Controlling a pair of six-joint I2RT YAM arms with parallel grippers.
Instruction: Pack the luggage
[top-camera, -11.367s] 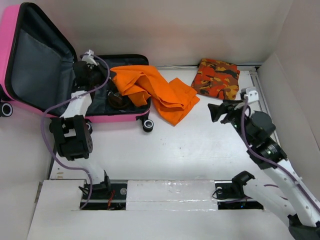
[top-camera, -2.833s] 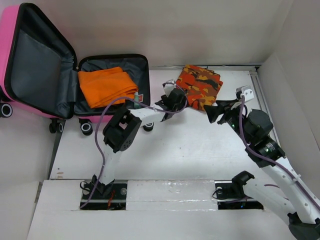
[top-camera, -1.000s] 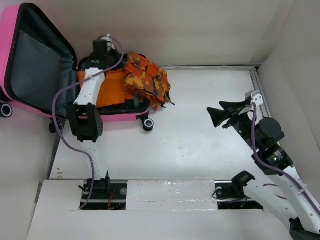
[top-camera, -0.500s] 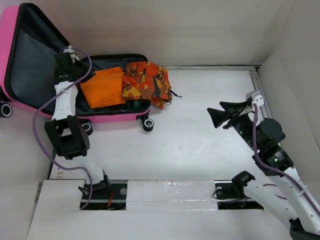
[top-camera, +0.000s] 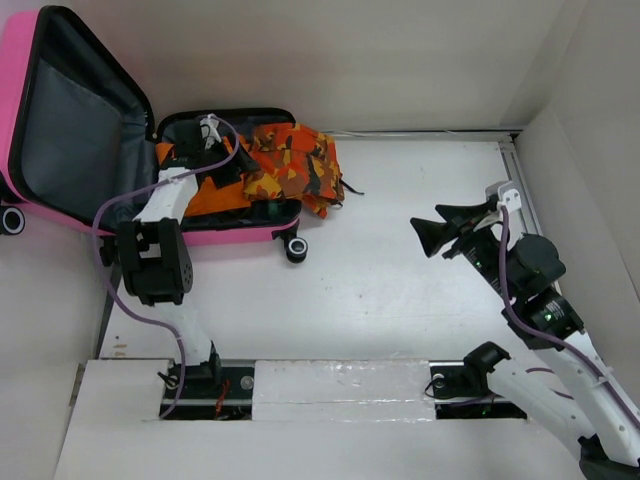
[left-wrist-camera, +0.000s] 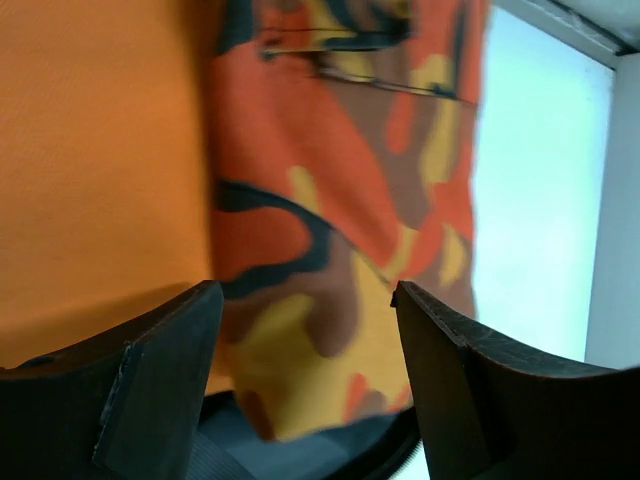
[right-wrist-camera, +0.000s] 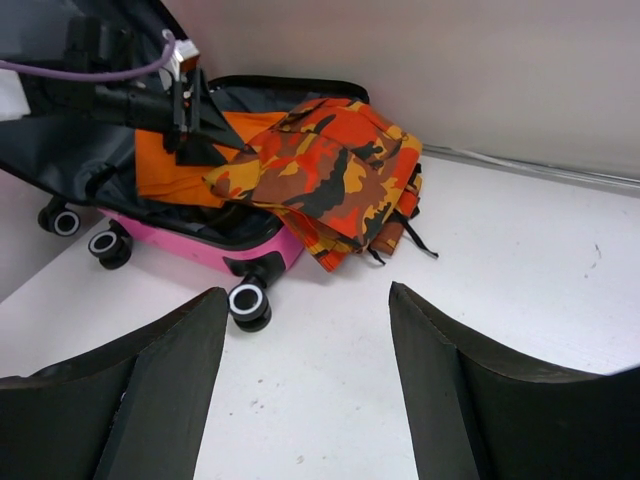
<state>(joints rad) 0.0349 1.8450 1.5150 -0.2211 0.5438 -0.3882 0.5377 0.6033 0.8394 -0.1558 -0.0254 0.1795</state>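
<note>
The left gripper next moves down to its right in the top view toward the camouflage cloth's hemmed corner below, as it overhangs the luggage's rim.
The pink luggage lies open at the table's far left, with its lid standing up. A folded orange cloth lies in the base. An orange camouflage cloth lies half inside and hangs over the right rim. My left gripper hovers open inside the luggage, right where the two cloths meet, with nothing between its fingers. In the left wrist view the orange cloth and camouflage cloth fill the frame above the left gripper. My right gripper stands open over the table's right part and holds nothing.
White walls close the table at the back and right. In the right wrist view the luggage, its wheel and the camouflage cloth lie beyond the right gripper, over bare white table.
My left gripper has gone from shut to open, letting go of the camouflage cloth, swung to the lid and back over the cloths. The right arm has barely moved.
</note>
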